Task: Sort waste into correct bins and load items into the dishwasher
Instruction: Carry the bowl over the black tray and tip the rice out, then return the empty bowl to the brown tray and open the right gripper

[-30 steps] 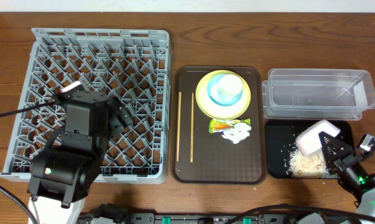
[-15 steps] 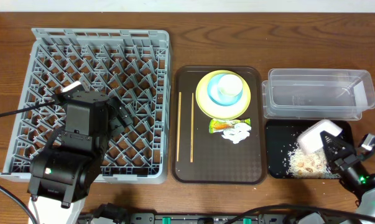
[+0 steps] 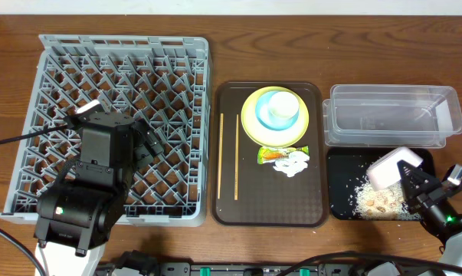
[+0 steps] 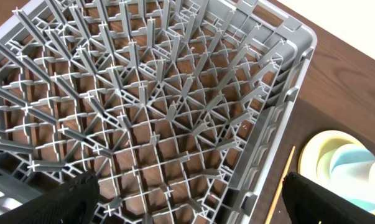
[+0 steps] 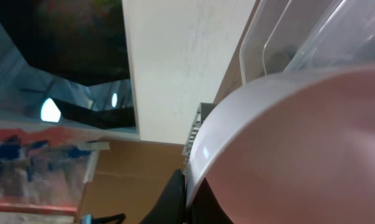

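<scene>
The serving tray's near part is to the left of my right gripper in the overhead view, so my right gripper should swing over it, lower the bowl (image 3: pixel 390 169) upright and let go.
My right gripper (image 3: pixel 411 182) is shut on the rim of the white bowl (image 3: pixel 390 169), which it holds tipped over the black tray (image 3: pixel 342 178). Rice leftovers (image 3: pixel 376 202) lie piled on that tray. In the right wrist view the bowl (image 5: pixel 299 143) fills the lower right of the frame, pinched at its rim by my right gripper (image 5: pixel 190 194). The clear tub (image 3: pixel 391 115) stands behind. The yellow plate (image 3: pixel 253 123) carries the cup (image 3: pixel 278 110); the wrapper (image 3: pixel 270 153), white scraps (image 3: pixel 294 163) and chopsticks (image 3: pixel 236 157) lie beside it. My left gripper (image 4: pixel 187 205) hangs open over the dishwasher rack (image 3: pixel 123 92).
The plate, wrapper, scraps and chopsticks all rest on a brown serving tray (image 3: pixel 231 207) between the rack and the bins. The left arm's black body (image 3: pixel 85 199) covers the rack's near corner. Bare wooden table (image 3: pixel 368 46) runs along the far side.
The bowl has shifted slightly to the right in my right gripper, and the rice pile under it has spread a little. The left arm has not moved.
</scene>
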Available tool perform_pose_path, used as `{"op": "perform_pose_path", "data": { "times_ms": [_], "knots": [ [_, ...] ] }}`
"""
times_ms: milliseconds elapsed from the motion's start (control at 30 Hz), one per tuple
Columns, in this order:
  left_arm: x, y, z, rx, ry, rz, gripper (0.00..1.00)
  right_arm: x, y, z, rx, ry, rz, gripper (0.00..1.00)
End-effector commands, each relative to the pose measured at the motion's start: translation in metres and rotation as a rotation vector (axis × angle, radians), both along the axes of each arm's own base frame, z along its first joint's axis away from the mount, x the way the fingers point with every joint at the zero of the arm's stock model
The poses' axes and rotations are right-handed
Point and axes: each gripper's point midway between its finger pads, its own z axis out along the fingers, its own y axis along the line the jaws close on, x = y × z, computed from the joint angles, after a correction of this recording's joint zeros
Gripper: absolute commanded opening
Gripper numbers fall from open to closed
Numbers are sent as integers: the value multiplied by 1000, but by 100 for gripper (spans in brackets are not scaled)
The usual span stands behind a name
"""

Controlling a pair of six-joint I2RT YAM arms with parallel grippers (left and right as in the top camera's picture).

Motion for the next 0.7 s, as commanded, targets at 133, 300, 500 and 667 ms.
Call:
{"op": "perform_pose_path", "data": {
  "times_ms": [133, 300, 500, 667],
  "knots": [
    [1, 2, 5, 1, -10, 5, 95, 3, -8, 6, 9, -3, -13, 1],
    [1, 2, 5, 1, -10, 5, 95, 19, -4, 16, -107, 81, 35, 1],
    [1, 2, 5, 1, -10, 5, 95, 35, 39, 47, -392, 187, 206, 1],
    [1, 2, 5, 1, -10, 5, 95, 21, 110, 57, -674, 197, 454, 1]
  ]
}}
